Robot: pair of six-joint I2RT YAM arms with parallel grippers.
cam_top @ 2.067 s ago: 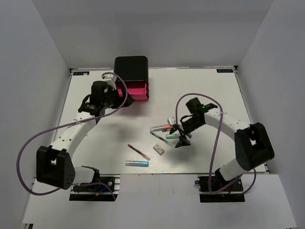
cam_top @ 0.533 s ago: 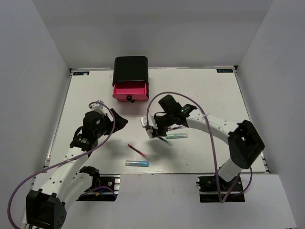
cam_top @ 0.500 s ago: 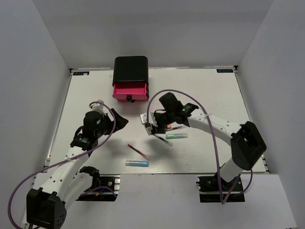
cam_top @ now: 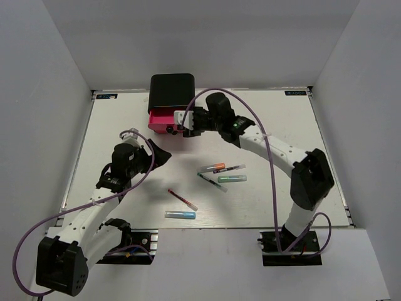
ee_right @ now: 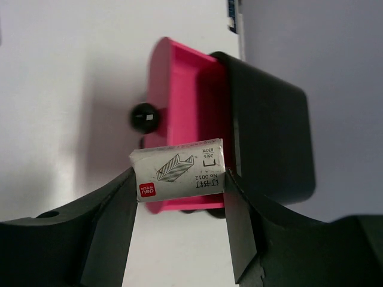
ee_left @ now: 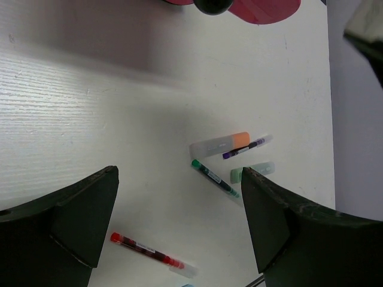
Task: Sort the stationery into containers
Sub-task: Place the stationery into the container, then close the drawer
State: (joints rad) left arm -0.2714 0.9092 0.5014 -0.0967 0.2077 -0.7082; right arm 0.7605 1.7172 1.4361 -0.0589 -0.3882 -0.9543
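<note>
The staple box still hangs over the drawer's front side, so the robot's right gripper should next move outward past that side and let go of the staple box over the drawer's open inside.
My right gripper point(cam_top: 183, 123) is shut on the small white staple box point(ee_right: 179, 169), a printed white box, and holds it over the open pink-red drawer point(ee_right: 188, 113) with its black knob point(ee_right: 144, 118), pulled out of the black cabinet point(cam_top: 171, 91). My left gripper point(cam_top: 160, 156) is open and empty above the table. Between its fingers the left wrist view shows the orange-tipped marker point(ee_left: 219, 144), a thin dark pen point(ee_left: 245, 147), a green-capped pen point(ee_left: 214, 177), a pale green marker point(ee_left: 253, 173) and the thin red pen point(ee_left: 146, 252). A light blue marker point(cam_top: 180, 214) lies near the front.
The pens lie in a loose cluster at mid-table point(cam_top: 219, 174), right of my left gripper. Grey walls enclose the white table point(cam_top: 282, 132) on three sides. The right arm's purple cable arcs over the table's middle.
My right gripper has carried the staple box from the pen cluster outward and left to the open drawer. My left arm has barely moved.
</note>
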